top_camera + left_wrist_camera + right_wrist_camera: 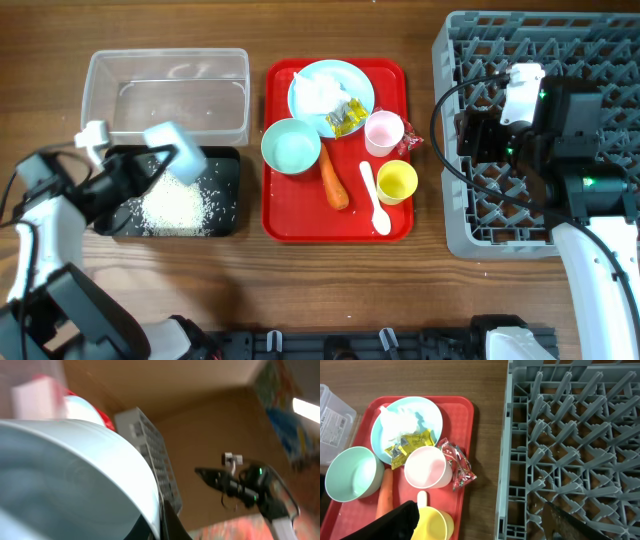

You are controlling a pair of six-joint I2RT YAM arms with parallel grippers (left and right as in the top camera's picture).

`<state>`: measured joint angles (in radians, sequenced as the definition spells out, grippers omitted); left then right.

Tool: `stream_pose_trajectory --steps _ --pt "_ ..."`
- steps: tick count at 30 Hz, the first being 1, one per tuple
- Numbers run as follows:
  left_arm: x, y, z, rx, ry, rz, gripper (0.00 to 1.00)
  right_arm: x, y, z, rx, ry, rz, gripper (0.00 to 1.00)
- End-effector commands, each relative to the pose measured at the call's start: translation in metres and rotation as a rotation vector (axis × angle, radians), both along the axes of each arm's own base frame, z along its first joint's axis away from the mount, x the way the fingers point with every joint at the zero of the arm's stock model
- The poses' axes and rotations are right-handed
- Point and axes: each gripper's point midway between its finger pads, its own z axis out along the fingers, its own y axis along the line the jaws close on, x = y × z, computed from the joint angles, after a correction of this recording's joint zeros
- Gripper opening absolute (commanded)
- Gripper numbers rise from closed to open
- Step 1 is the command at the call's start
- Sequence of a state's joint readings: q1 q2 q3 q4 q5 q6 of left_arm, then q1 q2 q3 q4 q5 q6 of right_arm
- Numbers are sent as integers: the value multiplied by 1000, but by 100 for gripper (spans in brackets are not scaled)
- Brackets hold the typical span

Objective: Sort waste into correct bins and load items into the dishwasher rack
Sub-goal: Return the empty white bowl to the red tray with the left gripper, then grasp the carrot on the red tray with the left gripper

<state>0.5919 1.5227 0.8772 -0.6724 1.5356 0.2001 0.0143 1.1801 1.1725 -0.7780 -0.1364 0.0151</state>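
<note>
I should next swing my left gripper over the red tray, level the bowl, then lower and release it on the tray's bare near corner beside the carrot.
My left gripper is shut on the rim of a pale blue-green bowl, held tipped over the black tray. The bowl fills the lower left of the left wrist view. White rice lies heaped in the black tray. The clear tub stands behind it. The red tray holds a second bowl, a plate with tissue and a yellow wrapper, a pink cup, a yellow cup, a spoon and a carrot. My right gripper is open and empty.
The grey dishwasher rack fills the right side, and my right arm hovers over its left part. A red wrapper lies at the red tray's right edge, also shown in the right wrist view. Bare wood runs along the table's front.
</note>
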Motion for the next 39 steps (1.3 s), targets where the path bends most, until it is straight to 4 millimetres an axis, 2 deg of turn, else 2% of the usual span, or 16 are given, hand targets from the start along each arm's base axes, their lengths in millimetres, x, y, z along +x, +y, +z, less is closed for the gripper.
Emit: stream_pose_trajectory --steps 1,4,7,10,14,16,19,20,22,23,28,30,32,34,36,39 --pt "9 -56 31 267 -59 -123 4 3 -2 2 4 -3 -18 81" --pt "12 -119 5 682 45 -132 4 2 -2 2 6 1 -20 81" --pt "-11 -163 -48 1102 100 -172 4 2 -2 2 6 -1 -20 82" --pt "-31 -208 -101 1309 89 -306 4 3 -2 2 7 -2 -20 81" --pt "-58 -225 -175 1446 195 -491 4 2 -2 1 6 4 -20 82" --pt "-67 -227 -192 1476 220 -537 4 2 -2 1 6 1 -20 82" --pt "-68 -229 -192 1476 212 -541 5 2 -2 2 6 1 -20 82" --pt "-69 -228 -192 1479 216 -544 10 2 -2 2 7 0 -20 82" --pt "-68 -228 -184 1475 231 -528 46 3 -2 2 6 -4 -20 82" --pt "-63 -233 -175 1462 226 -506 57 4 -2 3 7 -8 -20 82" --pt "-7 -284 -77 1308 16 -351 86 6 -1 5 9 -21 -17 84" --pt "12 -302 -55 1242 -67 -291 94 7 -1 7 9 -28 -17 84" --pt "16 -305 -60 1223 -44 -269 93 7 -1 7 9 -29 -18 84" --pt "17 -303 -83 1214 79 -226 86 7 -1 7 9 -29 -17 84" --pt "25 -287 -111 1261 218 -109 83 7 -1 7 9 -29 -17 84" --pt "28 -280 -129 1256 317 -44 77 8 -1 6 9 -27 -17 84"
